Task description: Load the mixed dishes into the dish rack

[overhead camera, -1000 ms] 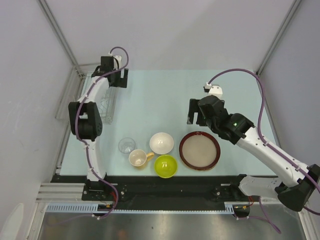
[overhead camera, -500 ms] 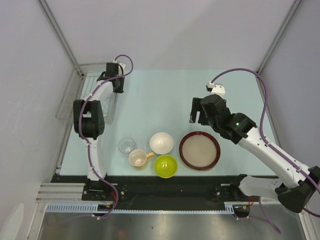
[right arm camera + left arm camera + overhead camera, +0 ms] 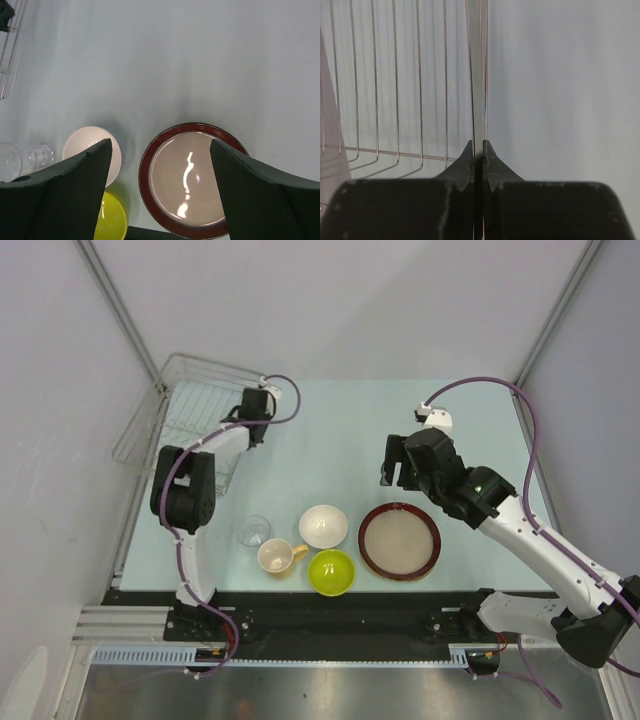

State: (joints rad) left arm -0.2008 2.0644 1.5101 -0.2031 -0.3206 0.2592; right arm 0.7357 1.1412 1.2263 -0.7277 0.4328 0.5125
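Note:
The dish rack sticks out over the edge of the tabletop. Next I will swing my left gripper to the right in the overhead view to turn the dish rack onto clear tabletop beyond the white bowl (image 3: 565, 115).
The dish rack (image 3: 186, 361), a silver wire basket, hangs tilted over the table's far-left edge. My left gripper (image 3: 255, 430) is shut on its right rim wire (image 3: 484, 75), which runs up from between the closed fingertips. Near the front stand the white bowl (image 3: 324, 526), lime-green bowl (image 3: 332, 572), tan-yellow mug (image 3: 275, 556) and clear glass (image 3: 253, 531). The dark-red-rimmed plate (image 3: 400, 541) lies to their right. My right gripper (image 3: 395, 475) hovers open above the plate (image 3: 190, 180), holding nothing, with the white bowl (image 3: 82, 142) and the lime bowl (image 3: 112, 220) at its left finger.
Metal frame posts rise at the far-left (image 3: 120, 310) and far-right (image 3: 560, 310) corners. A black rail (image 3: 330, 600) runs along the near edge by the arm bases. Pale green tabletop (image 3: 320, 440) lies between the rack and the right gripper.
My left gripper has gone from open to shut on the rack's rim wire and moved right, dragging the rack towards the table and tilting it. The right gripper has barely shifted.

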